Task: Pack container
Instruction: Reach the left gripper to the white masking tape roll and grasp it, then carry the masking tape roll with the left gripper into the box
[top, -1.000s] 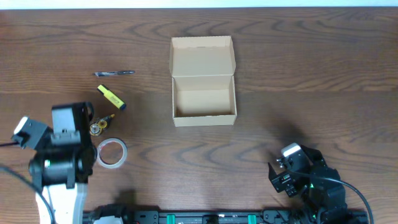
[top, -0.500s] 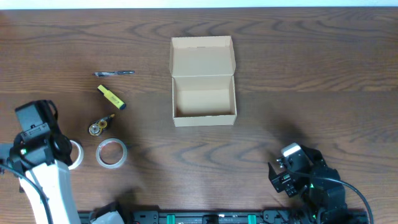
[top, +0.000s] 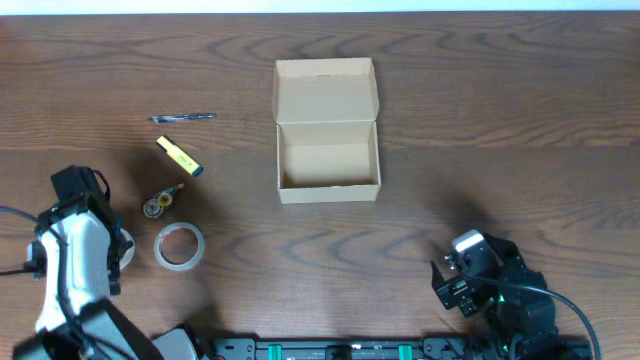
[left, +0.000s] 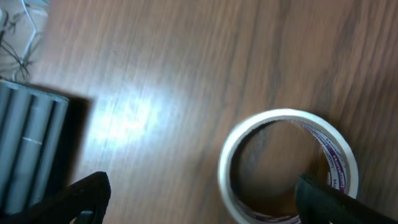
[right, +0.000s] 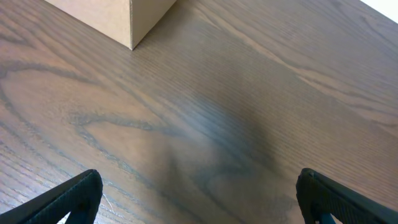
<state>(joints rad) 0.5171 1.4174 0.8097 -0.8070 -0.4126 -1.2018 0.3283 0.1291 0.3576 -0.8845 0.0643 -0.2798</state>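
I will next lower my left gripper onto the white tape roll's rim on the side facing the grey ribbed part.
The container is a tan cardboard box in the middle of the table, open and empty inside, with its lid flap laid back. Its corner shows in the right wrist view. My left arm is at the front left. My left gripper is open, low over a white tape roll. One finger is over the roll's hole and the other is well left of the roll. My right gripper is open and empty over bare wood at the front right, where its arm rests.
Left of the box lie a pen, a yellow highlighter, a small gold-and-black item and a tape roll. Another white roll is partly hidden beside my left arm. A grey ribbed part is close on the left.
My left arm shifted slightly left and came down low over the table. A second white roll came into view beside it. The right arm has not moved.
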